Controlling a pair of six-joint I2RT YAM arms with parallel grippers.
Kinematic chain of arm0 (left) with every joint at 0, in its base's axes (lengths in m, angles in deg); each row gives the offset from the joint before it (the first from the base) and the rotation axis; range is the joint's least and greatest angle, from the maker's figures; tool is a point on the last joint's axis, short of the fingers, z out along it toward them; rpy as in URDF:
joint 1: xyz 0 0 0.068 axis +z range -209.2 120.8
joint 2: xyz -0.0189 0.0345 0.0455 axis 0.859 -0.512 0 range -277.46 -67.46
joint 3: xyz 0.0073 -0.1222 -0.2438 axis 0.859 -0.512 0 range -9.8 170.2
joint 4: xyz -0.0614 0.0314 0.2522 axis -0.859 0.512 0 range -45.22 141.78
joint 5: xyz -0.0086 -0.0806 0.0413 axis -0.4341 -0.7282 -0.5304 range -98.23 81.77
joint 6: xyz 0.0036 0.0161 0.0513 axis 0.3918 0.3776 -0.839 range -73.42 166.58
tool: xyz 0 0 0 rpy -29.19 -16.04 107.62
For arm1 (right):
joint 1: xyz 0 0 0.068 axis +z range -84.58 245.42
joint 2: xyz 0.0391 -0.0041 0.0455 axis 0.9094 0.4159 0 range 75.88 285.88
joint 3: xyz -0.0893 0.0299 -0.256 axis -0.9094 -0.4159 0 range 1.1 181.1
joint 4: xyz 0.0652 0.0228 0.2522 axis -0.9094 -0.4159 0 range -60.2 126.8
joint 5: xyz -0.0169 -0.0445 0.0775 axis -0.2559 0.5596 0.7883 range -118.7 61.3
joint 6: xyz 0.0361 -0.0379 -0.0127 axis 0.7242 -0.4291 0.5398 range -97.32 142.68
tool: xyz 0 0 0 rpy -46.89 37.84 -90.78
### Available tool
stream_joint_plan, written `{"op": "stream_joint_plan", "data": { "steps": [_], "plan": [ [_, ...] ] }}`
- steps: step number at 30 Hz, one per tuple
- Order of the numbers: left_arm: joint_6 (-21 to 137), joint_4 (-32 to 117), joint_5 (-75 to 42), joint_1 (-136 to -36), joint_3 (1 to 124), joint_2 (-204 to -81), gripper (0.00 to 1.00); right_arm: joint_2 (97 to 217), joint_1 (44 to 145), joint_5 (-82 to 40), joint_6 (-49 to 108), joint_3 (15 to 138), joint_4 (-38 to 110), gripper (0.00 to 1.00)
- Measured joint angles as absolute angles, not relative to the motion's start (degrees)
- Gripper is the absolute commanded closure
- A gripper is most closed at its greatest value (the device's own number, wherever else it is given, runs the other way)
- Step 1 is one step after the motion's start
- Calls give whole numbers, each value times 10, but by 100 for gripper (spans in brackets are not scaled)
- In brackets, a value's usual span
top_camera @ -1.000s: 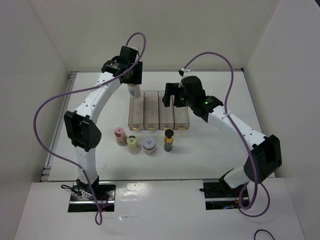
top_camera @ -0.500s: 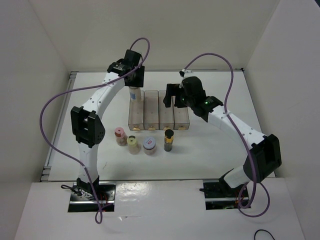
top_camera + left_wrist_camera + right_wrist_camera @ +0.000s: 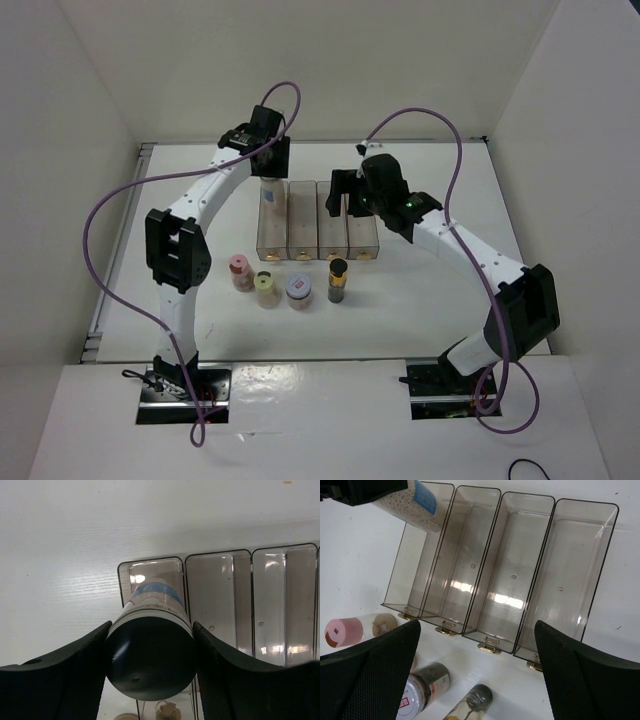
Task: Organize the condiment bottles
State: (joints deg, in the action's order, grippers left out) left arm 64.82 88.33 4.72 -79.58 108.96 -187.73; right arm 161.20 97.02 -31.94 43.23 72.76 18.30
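The tall white bottle [image 3: 268, 190] needs to go down next with my left gripper and be released in the rack section nearest the pink-capped bottle, because the section's open far end is below my fingers.
My left gripper [image 3: 266, 172] is shut on the tall white bottle [image 3: 268, 190] and holds it over the far end of the leftmost compartment of the clear rack [image 3: 318, 232]. In the left wrist view the bottle's dark cap [image 3: 150, 655] sits between both fingers [image 3: 60, 672]. The pink-capped bottle [image 3: 241, 268], yellow-capped bottle [image 3: 266, 287], pale-lidded jar [image 3: 299, 291] and slim dark bottle [image 3: 338, 278] stand in a row in front of the rack. My right gripper [image 3: 345, 195] is open and empty above the rack's far right part.
All four compartments of the rack [image 3: 520, 555] show empty in the right wrist view. White walls enclose the table on the left, right and back. Purple cables loop above both arms.
My left gripper has lowered the white bottle over the leftmost compartment. The right arm has shifted slightly left, and the four standing bottles have not moved.
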Motion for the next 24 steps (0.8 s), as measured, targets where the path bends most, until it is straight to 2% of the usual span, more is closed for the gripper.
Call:
{"op": "stream_joint_plan", "data": {
  "steps": [6, 17, 24],
  "plan": [
    [650, 869, 36, -788, 1062, -1886, 64, 1615, 970, -319, 432, 728, 182, 1],
    [650, 859, 30, -786, 1061, -1893, 39, 1620, 970, -316, 432, 728, 181, 1],
    [649, 854, 24, -786, 1061, -1900, 29, 1626, 970, -314, 432, 728, 179, 1]
  ]
}}
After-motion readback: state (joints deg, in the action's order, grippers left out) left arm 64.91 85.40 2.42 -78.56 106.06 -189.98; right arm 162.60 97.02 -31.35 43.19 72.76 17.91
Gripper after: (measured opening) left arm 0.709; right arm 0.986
